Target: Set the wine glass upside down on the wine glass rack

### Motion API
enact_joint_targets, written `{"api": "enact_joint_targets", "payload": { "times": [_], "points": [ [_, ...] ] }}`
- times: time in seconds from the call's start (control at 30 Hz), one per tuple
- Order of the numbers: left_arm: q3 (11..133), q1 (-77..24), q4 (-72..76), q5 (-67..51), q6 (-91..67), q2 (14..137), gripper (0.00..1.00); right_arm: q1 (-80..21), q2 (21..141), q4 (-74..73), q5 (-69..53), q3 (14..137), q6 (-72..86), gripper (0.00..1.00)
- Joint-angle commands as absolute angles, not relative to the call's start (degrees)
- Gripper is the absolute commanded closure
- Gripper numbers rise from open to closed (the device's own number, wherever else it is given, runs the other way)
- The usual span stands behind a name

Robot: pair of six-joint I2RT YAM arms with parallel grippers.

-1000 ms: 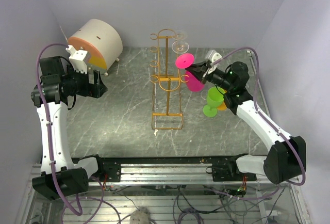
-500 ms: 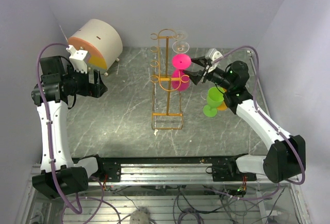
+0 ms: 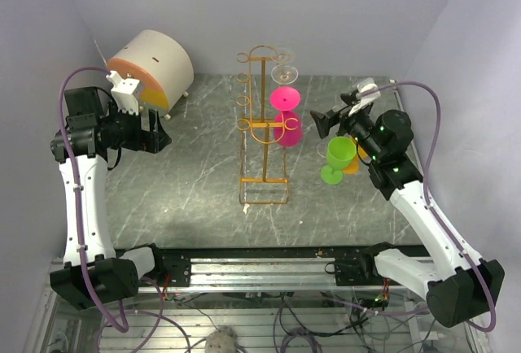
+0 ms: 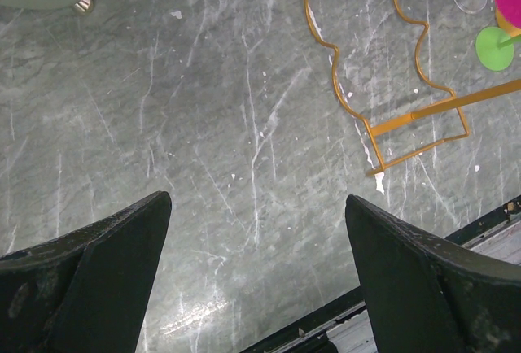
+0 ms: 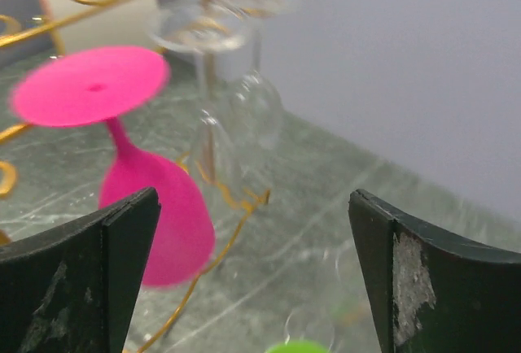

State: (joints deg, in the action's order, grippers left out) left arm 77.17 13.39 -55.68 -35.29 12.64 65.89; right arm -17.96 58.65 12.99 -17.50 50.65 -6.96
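The pink glass already hangs, so my right gripper will next move away from the rack, tip downward and close on the clear glass's bowl beside the green glass.
The pink wine glass hangs upside down on the right side of the golden wine glass rack, foot up and bowl down. In the right wrist view the pink wine glass hangs ahead to the left on the rack's wire. My right gripper stands open just right of the glass, apart from it; the right gripper has nothing between its fingers. My left gripper is open over the table at the left, and the left gripper holds nothing.
A clear glass hangs upside down on the rack behind the pink one. A green wine glass stands upright on the table under my right arm, with an orange thing behind it. A beige and orange drum sits back left.
My right gripper opened and let go of the pink glass, then drew back to the right. The glass swung from tilted to hanging straight on the rack. The left arm stayed put.
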Motion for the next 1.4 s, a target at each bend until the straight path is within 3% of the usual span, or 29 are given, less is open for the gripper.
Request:
{"api": "enact_joint_targets", "payload": {
  "times": [0.0, 0.07, 0.2, 0.3, 0.4, 0.6, 1.37],
  "points": [
    [78.3, 13.1, -55.6, -38.6, 13.0, 66.4, 0.01, -16.2, 60.2, -6.4, -0.7, 58.6, 5.9, 0.00],
    [78.8, 13.1, -55.9, -39.6, 13.1, 66.7, 0.01, -15.7, 63.9, -16.8, 3.1, 65.8, 8.9, 0.00],
    [79.0, 12.5, -55.9, -39.0, 13.2, 66.8, 0.02, -14.0, 64.1, -19.1, 8.7, 68.5, 12.9, 0.00],
    [78.6, 12.1, -56.0, -38.5, 13.2, 66.4, 0.02, -9.8, 69.7, -28.1, 8.3, 74.9, 16.1, 0.18],
    [78.3, 11.7, -55.9, -38.0, 13.4, 66.1, 0.02, -6.2, 74.5, -34.2, 8.4, 79.0, 18.7, 0.41],
    [77.9, 10.3, -55.9, -36.4, 13.5, 65.6, 0.02, -4.1, 77.4, -35.1, 3.6, 78.7, 20.0, 0.60],
    [76.8, 8.7, -55.7, -35.2, 14.1, 65.4, 0.02, -4.2, 84.6, -28.9, -0.1, 77.5, 21.1, 0.61]
  ]
}}
